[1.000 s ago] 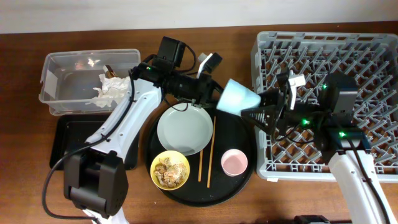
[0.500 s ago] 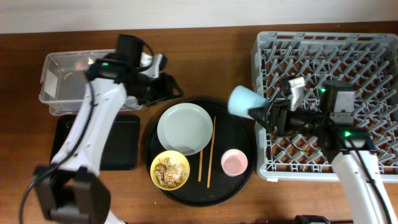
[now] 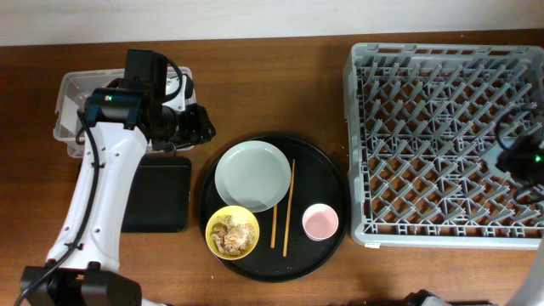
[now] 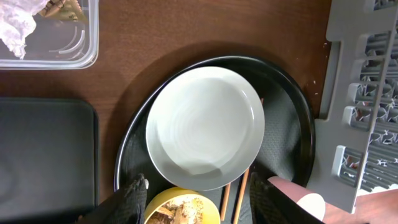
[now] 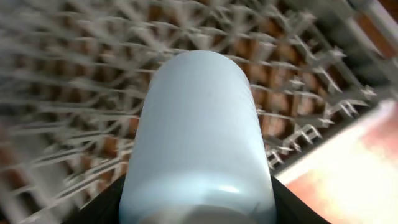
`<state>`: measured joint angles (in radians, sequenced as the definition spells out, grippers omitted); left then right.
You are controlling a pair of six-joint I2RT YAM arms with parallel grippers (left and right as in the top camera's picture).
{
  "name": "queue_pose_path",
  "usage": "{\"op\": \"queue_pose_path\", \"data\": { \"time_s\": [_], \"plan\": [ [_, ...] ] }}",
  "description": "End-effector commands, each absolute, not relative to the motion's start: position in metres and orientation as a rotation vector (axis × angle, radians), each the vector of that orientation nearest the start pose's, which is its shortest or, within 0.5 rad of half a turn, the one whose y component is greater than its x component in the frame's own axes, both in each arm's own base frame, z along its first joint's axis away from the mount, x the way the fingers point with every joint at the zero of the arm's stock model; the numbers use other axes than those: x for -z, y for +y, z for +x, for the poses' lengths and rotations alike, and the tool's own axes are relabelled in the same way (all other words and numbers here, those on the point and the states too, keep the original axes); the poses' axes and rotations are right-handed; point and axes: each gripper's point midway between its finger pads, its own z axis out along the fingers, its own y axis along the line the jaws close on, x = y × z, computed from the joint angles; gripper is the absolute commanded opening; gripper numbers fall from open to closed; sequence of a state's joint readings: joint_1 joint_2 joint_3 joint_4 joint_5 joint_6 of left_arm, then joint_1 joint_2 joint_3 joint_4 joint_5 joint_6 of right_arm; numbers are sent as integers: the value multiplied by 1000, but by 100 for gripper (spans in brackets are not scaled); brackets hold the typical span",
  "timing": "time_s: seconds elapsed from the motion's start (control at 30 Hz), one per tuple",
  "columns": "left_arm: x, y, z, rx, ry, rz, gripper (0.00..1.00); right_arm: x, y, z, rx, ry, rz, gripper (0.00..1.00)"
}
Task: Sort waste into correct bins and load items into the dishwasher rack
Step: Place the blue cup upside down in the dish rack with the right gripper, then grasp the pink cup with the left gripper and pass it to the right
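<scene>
The light blue cup in my right gripper goes down onto the pegs by the rack's near edge [image 3: 490,197] next. It is released there, since the pegs lie below that gripper.
My left gripper [image 3: 201,127] [image 4: 200,202] is open and empty, high by the right end of the clear tub. The yellow bowl [image 3: 232,231] [image 4: 180,210] holds brownish food bits. The chopsticks [image 3: 285,208] and the pink cup [image 3: 320,222] lie on the round black tray [image 3: 333,183]. My right gripper [image 5: 196,208] is shut on the light blue cup [image 5: 199,137] over the grey rack [image 3: 442,127] [image 5: 68,74]. In the overhead view only part of the right arm [image 3: 520,160] shows and the cup is partly hidden. The tissue [image 4: 15,28] lies in the clear tub [image 3: 72,93].
The shallow black tray [image 3: 157,195] [image 4: 43,155] lies in front of the clear tub, left of the round tray. My left arm crosses over the tub. The rack fills the right side of the table.
My right arm has carried the light blue cup right, across the rack to the frame's right edge. My left arm has drawn back left toward the tub.
</scene>
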<state>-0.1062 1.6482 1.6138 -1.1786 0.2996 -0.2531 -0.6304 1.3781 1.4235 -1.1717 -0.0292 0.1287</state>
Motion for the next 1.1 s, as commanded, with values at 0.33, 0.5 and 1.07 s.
{"op": "queue_pose_path", "data": {
  "time_s": [0.33, 0.5, 1.07],
  "plan": [
    [-212, -90, 362, 493, 2779, -99, 53, -123, -220, 255, 102, 2729, 1335, 67],
    [-212, -95, 361, 496, 2781, -77, 54, -156, -194, 275, -141, 2648, 1260, 82],
    [-106, -284, 256, 376, 3053, 801, 58, -225, -18, 295, -355, 2806, 310, 98]
  ]
}}
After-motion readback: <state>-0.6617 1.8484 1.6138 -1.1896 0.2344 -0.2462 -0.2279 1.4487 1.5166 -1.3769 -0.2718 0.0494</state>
